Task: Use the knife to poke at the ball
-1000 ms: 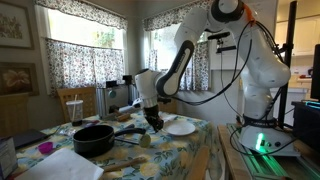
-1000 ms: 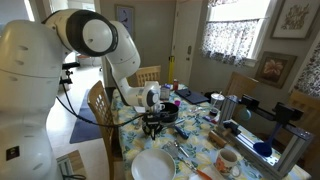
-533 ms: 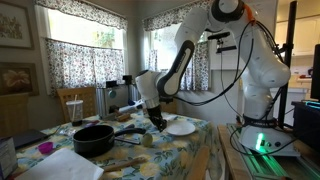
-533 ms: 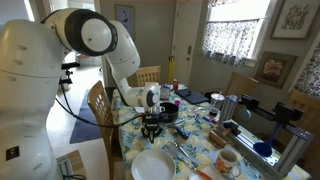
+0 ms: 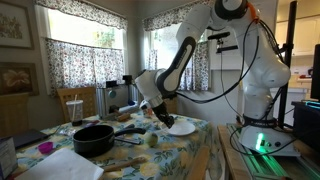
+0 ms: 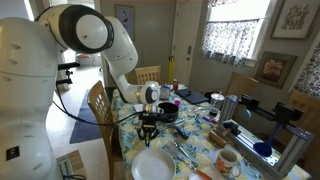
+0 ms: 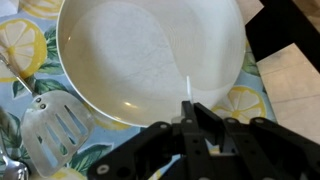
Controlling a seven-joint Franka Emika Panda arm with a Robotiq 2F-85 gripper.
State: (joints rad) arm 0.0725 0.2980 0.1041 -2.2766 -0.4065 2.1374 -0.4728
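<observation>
My gripper rises next and moves back over the white plate's middle (image 7: 150,55) with the knife (image 7: 188,92) still held, as that empty spot lies back from the gripper.
My gripper (image 7: 196,118) is shut on a knife (image 7: 188,92), whose thin pale blade shows edge-on in the wrist view and points out over a white plate (image 7: 150,50). In an exterior view the gripper (image 5: 163,119) hangs at the left edge of the plate (image 5: 182,127). A small yellowish ball (image 5: 152,140) lies on the lemon-print tablecloth just below and beside the gripper, apart from it. The ball does not show in the wrist view. In the exterior view from behind the arm, the gripper (image 6: 148,130) is above the plate (image 6: 153,165).
A black pan (image 5: 93,138) stands beside the ball. A silver slotted spatula (image 7: 55,130) lies next to the plate. A mug (image 6: 227,162), a purple cup (image 5: 45,148) and other utensils crowd the table. Chairs stand at the table's edge.
My gripper has moved with the knife from above the ball sideways toward the white plate and tilted a little. The ball stays where it was.
</observation>
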